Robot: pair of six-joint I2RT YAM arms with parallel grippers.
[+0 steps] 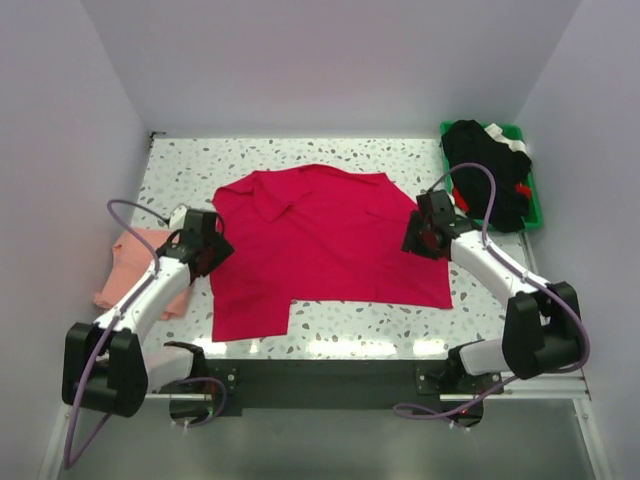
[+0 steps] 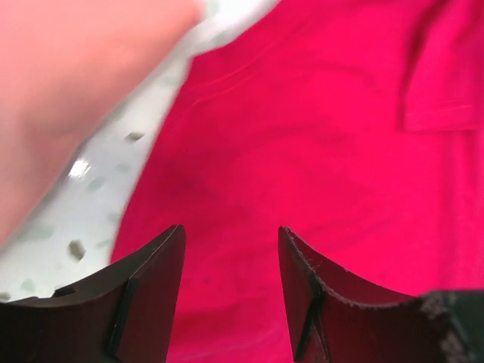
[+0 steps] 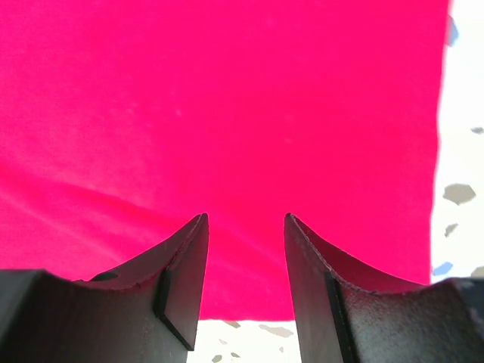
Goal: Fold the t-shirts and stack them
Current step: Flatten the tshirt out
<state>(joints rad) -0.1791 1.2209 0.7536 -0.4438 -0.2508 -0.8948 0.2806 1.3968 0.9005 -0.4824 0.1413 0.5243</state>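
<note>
The right gripper is hovering inside the red shirt's edge, so next it will move back and to the right in the top view and lower onto the red shirt's bin-side near corner (image 1: 447,298) (image 3: 420,265).
A crimson-red t-shirt (image 1: 330,245) lies spread on the speckled table (image 1: 350,325), with part of it folded over at the back left. A salmon-pink t-shirt (image 1: 128,268) lies neatly folded at the table's left edge, partly under the left arm. My left gripper (image 1: 213,255) hovers open over the red shirt's left edge. In the left wrist view its jaws (image 2: 231,242) are apart with only red cloth (image 2: 302,136) below, and the pink shirt (image 2: 60,68) shows blurred at the upper left. My right gripper (image 1: 418,238) is open over the shirt's right edge (image 3: 227,98), with nothing between its fingers (image 3: 246,227).
A green plastic bin (image 1: 537,205) stands at the back right corner with dark clothes (image 1: 485,175) heaped in it. White walls close in the table on the left, back and right. Bare speckled table shows in front of the red shirt.
</note>
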